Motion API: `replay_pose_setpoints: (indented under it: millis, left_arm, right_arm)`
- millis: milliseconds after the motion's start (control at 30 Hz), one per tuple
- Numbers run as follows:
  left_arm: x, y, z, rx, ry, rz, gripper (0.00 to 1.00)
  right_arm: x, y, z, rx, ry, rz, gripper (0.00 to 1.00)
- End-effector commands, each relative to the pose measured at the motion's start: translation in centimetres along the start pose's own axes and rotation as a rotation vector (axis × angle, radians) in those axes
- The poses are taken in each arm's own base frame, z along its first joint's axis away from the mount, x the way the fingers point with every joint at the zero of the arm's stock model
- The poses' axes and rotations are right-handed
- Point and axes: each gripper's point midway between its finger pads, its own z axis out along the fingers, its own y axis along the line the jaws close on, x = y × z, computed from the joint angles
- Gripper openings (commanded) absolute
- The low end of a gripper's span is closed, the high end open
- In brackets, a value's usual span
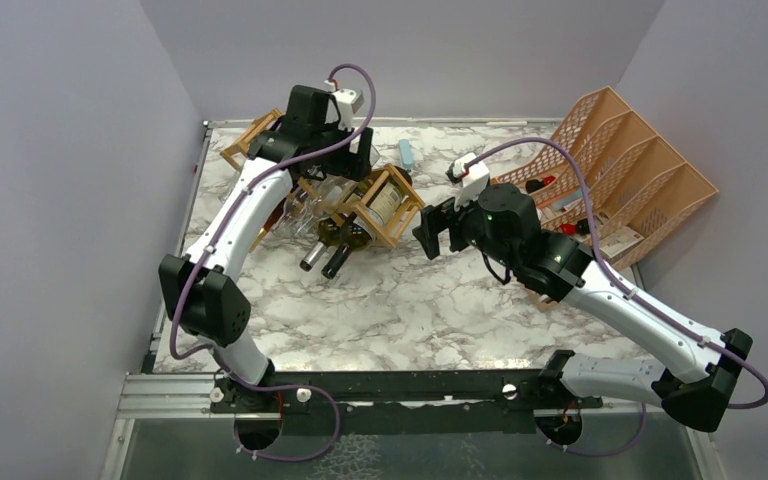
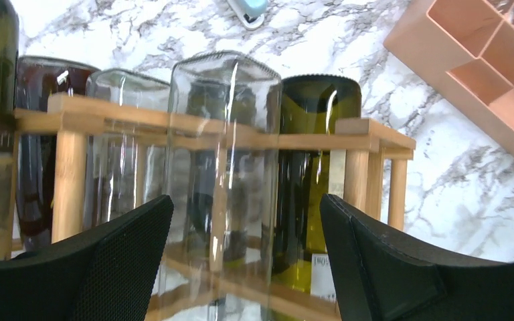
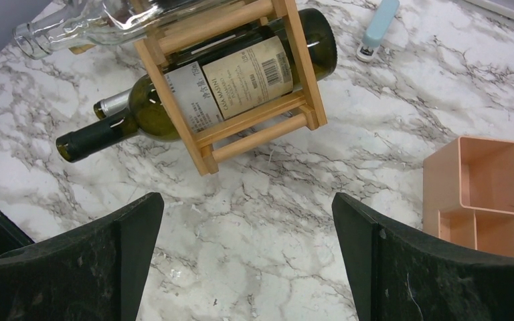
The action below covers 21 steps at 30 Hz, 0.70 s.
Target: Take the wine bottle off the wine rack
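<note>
The left gripper moves down around the body of the clear glass bottle on the rack next.
The light wooden wine rack lies on the marble table with several bottles through its cells. My left gripper is open above it. Its fingers stand on either side of a clear glass bottle without closing on it. A green bottle lies just to the right, in the end cell of the rack. My right gripper is open and empty over bare marble, just in front of the rack's end. A labelled green wine bottle lies there.
A peach mesh file organizer stands at the back right, and its corner shows in the right wrist view. A small light-blue object lies behind the rack. Dark bottle necks stick out towards the table's middle.
</note>
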Motion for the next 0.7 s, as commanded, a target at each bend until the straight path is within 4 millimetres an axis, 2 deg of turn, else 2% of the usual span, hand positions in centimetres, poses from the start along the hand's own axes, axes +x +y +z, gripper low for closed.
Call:
replay_pose_setpoints:
  millis: [0,167,233,433,567,667]
  left_arm:
    - [-0.6,1.1,0.7,-0.136,0.047,0.076,0.86]
    - [0.7,2.5,1.3,-0.204,0.112,0.101,0.86]
    - [1.2,2.4,1.4,-0.207,0.134,0.12,0.86]
    - [2.3,1.3,2.2,-0.189,0.186,0.171,0.98]
    - [3.1,1.6,2.9,-0.235,0.227,0.196,0.98]
    - [3.6,2.4,3.1,-0.287,0.254,0.208,0.94]
  right_arm:
    - [0.9,0.0,-0.2,0.004,0.025,-0.003,0.99]
    - [1.1,-0.3,-0.4,0.014,0.026,-0.006,0.99]
    - [1.3,-0.4,-0.4,0.016,0.026,-0.008,0.99]
    - [1.5,-0.3,0.0,0.015,0.033,-0.013,0.99]
    - [1.6,-0.3,-0.2,0.016,0.034,-0.012,0.99]
    - [1.5,-0.5,-0.4,0.02,0.029,-0.011,0.99]
